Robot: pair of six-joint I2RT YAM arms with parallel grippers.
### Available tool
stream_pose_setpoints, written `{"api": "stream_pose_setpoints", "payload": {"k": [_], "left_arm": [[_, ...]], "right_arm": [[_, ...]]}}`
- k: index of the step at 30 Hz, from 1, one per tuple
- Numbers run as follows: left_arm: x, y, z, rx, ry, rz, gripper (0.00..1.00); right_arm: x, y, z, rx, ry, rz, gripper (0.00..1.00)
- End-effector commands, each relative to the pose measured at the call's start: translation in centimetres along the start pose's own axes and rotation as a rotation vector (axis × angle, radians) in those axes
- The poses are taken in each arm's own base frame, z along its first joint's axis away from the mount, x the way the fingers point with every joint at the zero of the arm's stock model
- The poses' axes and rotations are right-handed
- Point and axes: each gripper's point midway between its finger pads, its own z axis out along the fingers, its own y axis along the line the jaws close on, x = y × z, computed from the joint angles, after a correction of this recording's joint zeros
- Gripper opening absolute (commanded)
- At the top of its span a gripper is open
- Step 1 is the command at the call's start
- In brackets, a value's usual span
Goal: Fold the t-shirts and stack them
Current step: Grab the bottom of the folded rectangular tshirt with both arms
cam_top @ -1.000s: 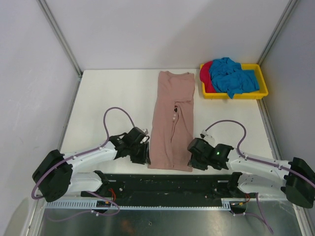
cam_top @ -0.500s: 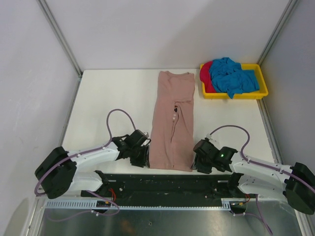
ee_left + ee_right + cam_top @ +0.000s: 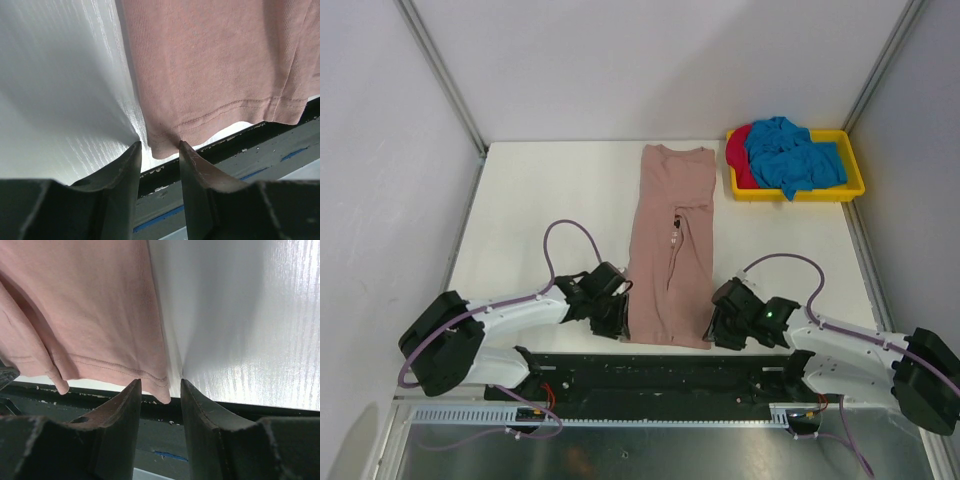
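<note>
The pink shirt is next, so my left gripper needs to shift toward it and then close on the hem's near corner (image 3: 628,338) (image 3: 164,146).
A dusty pink t-shirt (image 3: 670,245) lies folded into a long narrow strip down the middle of the white table, its hem at the near edge. My left gripper (image 3: 618,322) is open at the hem's near left corner (image 3: 160,145), which sits between its fingertips. My right gripper (image 3: 713,330) is open at the hem's near right corner (image 3: 162,390), also between its fingertips. A bright blue t-shirt (image 3: 792,155) and a red one (image 3: 738,152) lie crumpled in a yellow tray (image 3: 800,192) at the back right.
The table's near edge drops to a black rail (image 3: 660,375) right under both grippers. Grey walls and metal posts close in the table on three sides. Bare white table (image 3: 540,200) lies left of the pink shirt.
Both grippers have moved down to the pink shirt's near hem corners, both edging slightly rightward. The shirt has not moved.
</note>
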Motion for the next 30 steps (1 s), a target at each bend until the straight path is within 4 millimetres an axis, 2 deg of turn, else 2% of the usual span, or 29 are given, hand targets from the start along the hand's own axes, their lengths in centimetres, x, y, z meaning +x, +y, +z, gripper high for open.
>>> {"api": "stream_pose_setpoints", "payload": {"k": [1,13,18,21,24,28,30], "left_arm": [[-0.4,0.1,0.3,-0.023,-0.02,-0.002,0.42],[0.0,0.3,0.9,-0.035,-0.013,0.004,0.41],[0.3,0.1,1.2,-0.037,-0.006,0.01,0.37],[0.3,-0.1,1.4,-0.035,-0.006,0.01,0.3],[0.3,-0.4,1.3,-0.028,-0.007,0.013,0.21],[0.2,-1.3,1.0,0.0,-0.01,0.027,0.04],[0.4,-1.6,0.7,0.016,-0.012,0.029,0.01]], "right_arm": [[0.4,0.4,0.5,-0.012,0.01,-0.015,0.41],[0.9,0.1,1.3,0.023,0.014,-0.025,0.4],[0.9,-0.1,1.4,0.031,0.009,-0.027,0.4],[0.8,0.0,1.5,0.028,0.006,-0.025,0.39],[0.9,0.1,1.5,0.025,0.006,-0.026,0.3],[0.8,0.5,1.2,0.004,0.005,-0.023,0.12],[0.9,0.7,0.8,-0.008,0.005,-0.02,0.04]]}}
